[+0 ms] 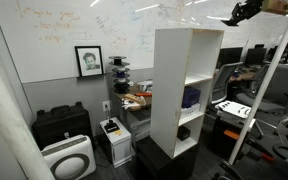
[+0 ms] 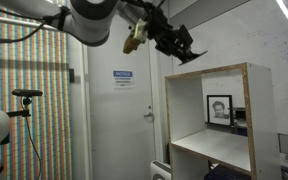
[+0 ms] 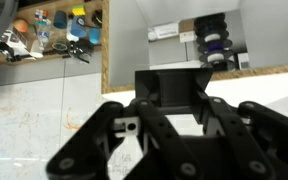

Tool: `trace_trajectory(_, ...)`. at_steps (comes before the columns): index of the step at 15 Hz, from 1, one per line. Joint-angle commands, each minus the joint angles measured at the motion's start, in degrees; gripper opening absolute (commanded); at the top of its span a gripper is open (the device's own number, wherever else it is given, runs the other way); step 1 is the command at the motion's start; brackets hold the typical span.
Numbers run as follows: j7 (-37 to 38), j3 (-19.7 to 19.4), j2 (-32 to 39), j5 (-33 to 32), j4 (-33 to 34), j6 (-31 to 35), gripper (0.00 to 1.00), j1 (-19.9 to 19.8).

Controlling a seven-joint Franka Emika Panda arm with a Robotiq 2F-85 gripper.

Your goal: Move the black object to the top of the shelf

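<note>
My gripper moves across toward the shelf [image 1: 174, 90] and over the middle of its flat top [image 1: 189, 29] next, because the black object still hangs beside the top's edge.
The shelf [image 1: 174, 90] is a tall white open-fronted unit with plywood edges, also seen in an exterior view [image 2: 181, 110]. My gripper [image 2: 181, 47] hangs in the air just above the shelf's top near its front corner. It is shut on the black object [image 2: 191, 55], a flat dark piece. In an exterior view the gripper [image 1: 246, 12] is at top level, off to the right of the shelf. In the wrist view the black object [image 3: 174, 88] sits between the dark fingers [image 3: 172, 120], above a plywood edge.
A framed portrait [image 1: 88, 60] hangs on the whiteboard wall and shows through the shelf [image 2: 219, 108]. A black case [image 1: 62, 125] and a white air purifier [image 1: 69, 157] stand on the floor. A cluttered desk [image 1: 134, 98] is behind the shelf. A door [image 2: 119, 120] is beyond.
</note>
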Motion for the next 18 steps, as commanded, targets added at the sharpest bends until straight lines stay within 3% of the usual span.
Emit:
trace_trajectory(1,-4.7,4.2,-4.5,10.5,2.8,-1.7,0.14,-1.4)
trace_trajectory(5,-7.6,2.9,0.2,18.2,8.9,-2.3,0.14,-0.1)
trace_trajectory(11,-10.9,0.0,15.3,27.2,20.3,-5.1,0.14,2.6)
trace_trajectory(18,-10.0,3.9,32.3,30.2,34.0,-10.4,0.16,-1.2)
